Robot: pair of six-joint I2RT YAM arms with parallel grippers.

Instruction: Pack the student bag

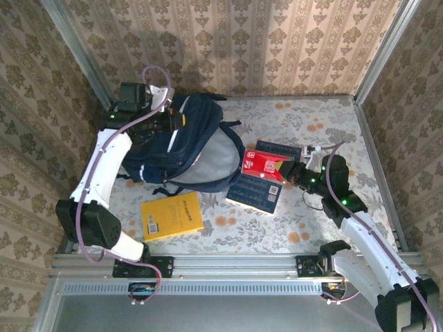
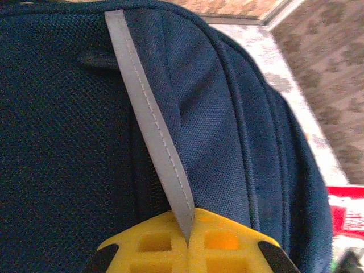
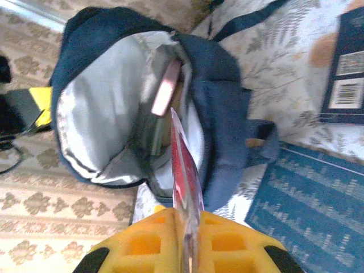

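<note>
My right gripper should next move the thin red packet point(image 1: 259, 164) into the bag's opening point(image 1: 215, 158), beside the pink-edged item, and let go of it, because the packet's edge faces that opening.
The student bag point(image 1: 197, 131) lies at the back left of the table, its main mouth open toward the right and showing grey lining point(image 3: 102, 114). My left gripper point(image 1: 176, 119) sits at the bag's top. In the left wrist view the left gripper point(image 2: 189, 230) is shut on a pale grey strip point(image 2: 145, 108) sewn on the navy fabric point(image 2: 62, 148). My right gripper point(image 1: 288, 171) is shut on a thin red packet point(image 1: 259, 164), which is edge-on point(image 3: 185, 170) in the right wrist view and points at the open mouth. A pink-edged item point(image 3: 165, 91) stands inside the bag.
A yellow book point(image 1: 171, 216) lies near the front left. A patterned blue book point(image 1: 255, 191) lies under the red packet, with a darker book point(image 1: 279, 148) behind it. Metal frame rails point(image 1: 228, 264) and papered walls bound the table.
</note>
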